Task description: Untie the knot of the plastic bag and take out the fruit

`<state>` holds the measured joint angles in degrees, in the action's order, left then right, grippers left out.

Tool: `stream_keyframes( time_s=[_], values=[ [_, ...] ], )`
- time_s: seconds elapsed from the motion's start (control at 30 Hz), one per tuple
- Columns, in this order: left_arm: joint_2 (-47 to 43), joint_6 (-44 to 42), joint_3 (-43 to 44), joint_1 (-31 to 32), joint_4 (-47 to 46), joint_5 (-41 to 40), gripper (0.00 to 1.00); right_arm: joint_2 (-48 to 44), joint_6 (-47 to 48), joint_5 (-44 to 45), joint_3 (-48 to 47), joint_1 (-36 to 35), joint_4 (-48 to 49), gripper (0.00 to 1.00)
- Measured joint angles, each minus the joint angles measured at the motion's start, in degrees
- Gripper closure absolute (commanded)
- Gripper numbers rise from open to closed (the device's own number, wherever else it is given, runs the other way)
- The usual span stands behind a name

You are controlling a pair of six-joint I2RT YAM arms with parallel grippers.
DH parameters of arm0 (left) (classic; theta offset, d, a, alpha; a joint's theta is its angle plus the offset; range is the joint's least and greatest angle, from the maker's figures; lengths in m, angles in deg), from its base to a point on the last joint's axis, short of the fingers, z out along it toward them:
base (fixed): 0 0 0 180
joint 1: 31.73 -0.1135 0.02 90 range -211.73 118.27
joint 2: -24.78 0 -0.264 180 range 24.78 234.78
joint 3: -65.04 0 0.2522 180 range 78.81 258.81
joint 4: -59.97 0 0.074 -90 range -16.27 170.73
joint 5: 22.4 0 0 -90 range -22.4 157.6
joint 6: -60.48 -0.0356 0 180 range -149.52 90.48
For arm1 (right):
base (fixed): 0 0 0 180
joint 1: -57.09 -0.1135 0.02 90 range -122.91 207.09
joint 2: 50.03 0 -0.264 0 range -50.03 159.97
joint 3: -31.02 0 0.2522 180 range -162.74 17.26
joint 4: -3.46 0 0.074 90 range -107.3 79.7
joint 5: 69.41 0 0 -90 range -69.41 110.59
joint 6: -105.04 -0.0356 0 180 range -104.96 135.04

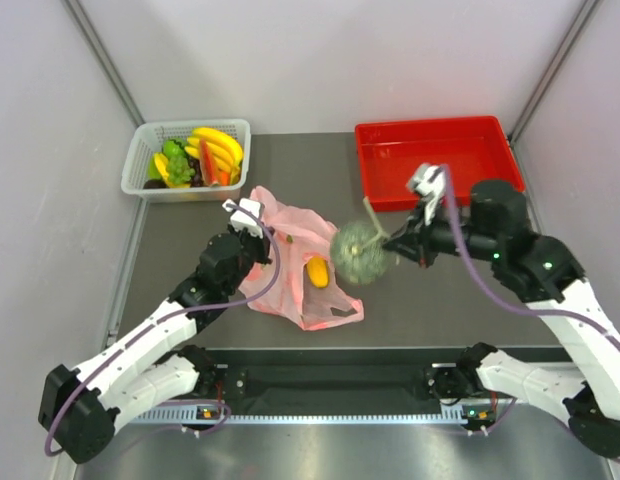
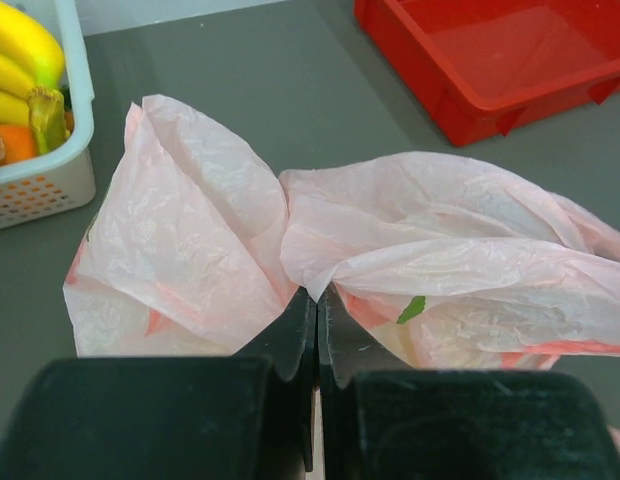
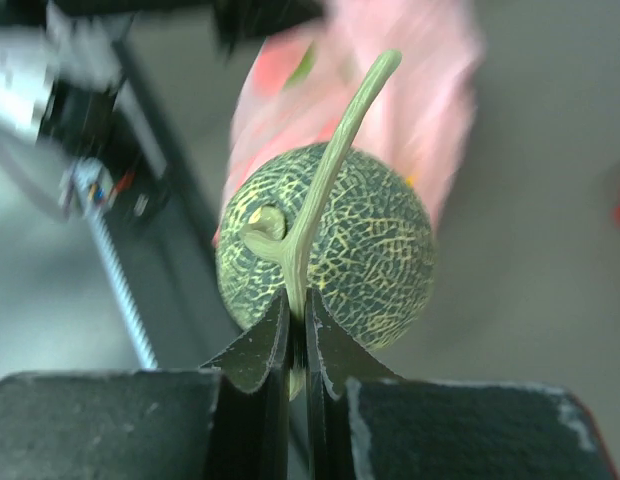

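The bottom of the red tray is bare at the end farthest from the basket, so the robot's right gripper will move outward, then down into that end, and let go of the melon.
The pink plastic bag [image 1: 295,275] lies open and crumpled mid-table; no knot shows. My left gripper [image 1: 258,238] is shut on a fold of the bag's film [image 2: 320,285] at its left side. A small yellow oblong fruit [image 1: 317,271] lies in the bag. My right gripper [image 1: 395,245] is shut on the pale stem [image 3: 325,190] of the round green netted melon [image 3: 330,245] and holds it in the air just right of the bag [image 1: 362,254]. A green leaf scrap [image 2: 411,309] shows through the film.
A red tray [image 1: 435,160] stands at the back right, behind my right gripper. A white basket [image 1: 187,160] with larger bananas, grapes and red-orange slices stands at the back left; it also shows in the left wrist view [image 2: 45,180].
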<state>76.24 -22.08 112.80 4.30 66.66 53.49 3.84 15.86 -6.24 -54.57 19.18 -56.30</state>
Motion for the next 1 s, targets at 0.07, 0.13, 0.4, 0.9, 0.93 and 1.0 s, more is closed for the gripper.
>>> stream_keyframes(
  time_s=[0.07,0.13,0.4,0.9,0.93,1.0],
  values=[
    [-1.20,0.24,-1.14,0.00,0.28,0.26,1.00,-0.72,-0.61,2.89,-4.26,2.75,1.29,1.00],
    [-2.60,0.61,-2.34,0.00,0.70,0.68,1.00,-0.02,-1.29,7.06,-8.20,4.00,2.71,1.00],
    [-5.57,2.93,-3.91,0.00,1.97,2.73,1.00,13.40,-6.29,26.29,-17.59,8.46,10.93,1.00],
    [-7.52,6.27,-3.91,0.00,3.28,8.94,1.00,45.03,-16.02,40.85,-31.04,30.64,15.52,1.00],
    [-7.58,6.45,-3.91,0.00,3.28,9.16,1.00,46.56,-16.15,40.85,-32.28,31.89,15.50,1.00],
    [-7.61,6.86,-3.91,0.00,3.30,9.64,1.00,49.33,-16.46,41.03,-34.51,34.45,15.58,1.00]
  ],
)
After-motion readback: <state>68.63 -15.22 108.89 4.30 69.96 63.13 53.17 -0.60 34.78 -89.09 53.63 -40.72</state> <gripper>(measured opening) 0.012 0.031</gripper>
